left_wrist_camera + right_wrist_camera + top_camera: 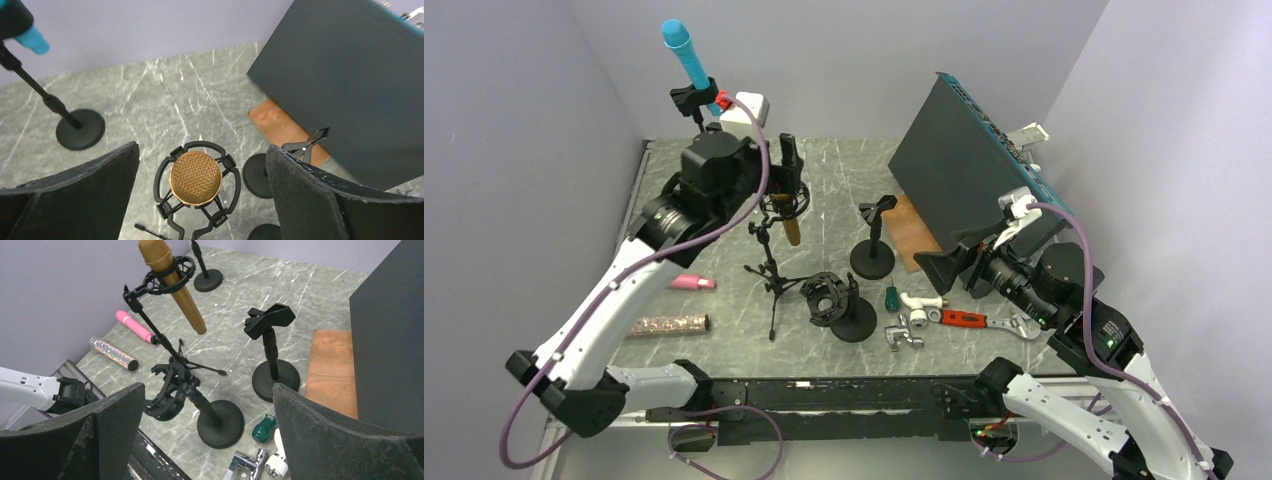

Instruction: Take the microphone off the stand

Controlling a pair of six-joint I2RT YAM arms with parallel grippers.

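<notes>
My left gripper moves down around the gold microphone's mesh head (195,178) next and closes its fingers there, because the head sticks up clear of the black ring.
A gold microphone (195,177) stands tilted in a black shock mount (165,172) on a tripod stand (771,272); its gold body (186,305) hangs below the ring. My left gripper (202,152) is directly above the mesh head, open, one finger (85,185) on either side, and touches nothing. A blue microphone (686,52) sits clipped on a tall stand (75,129) at the back left. My right gripper (207,390) hovers open over the right front of the table, empty.
A dark panel (954,170) leans at the back right over a wooden board (912,230). An empty clip stand (874,240) and an empty shock-mount stand (839,305) are mid-table. Pink (692,283) and glitter (669,324) microphones lie left. Screwdriver (891,297), wrench (964,319), chrome fitting (904,333) lie in front.
</notes>
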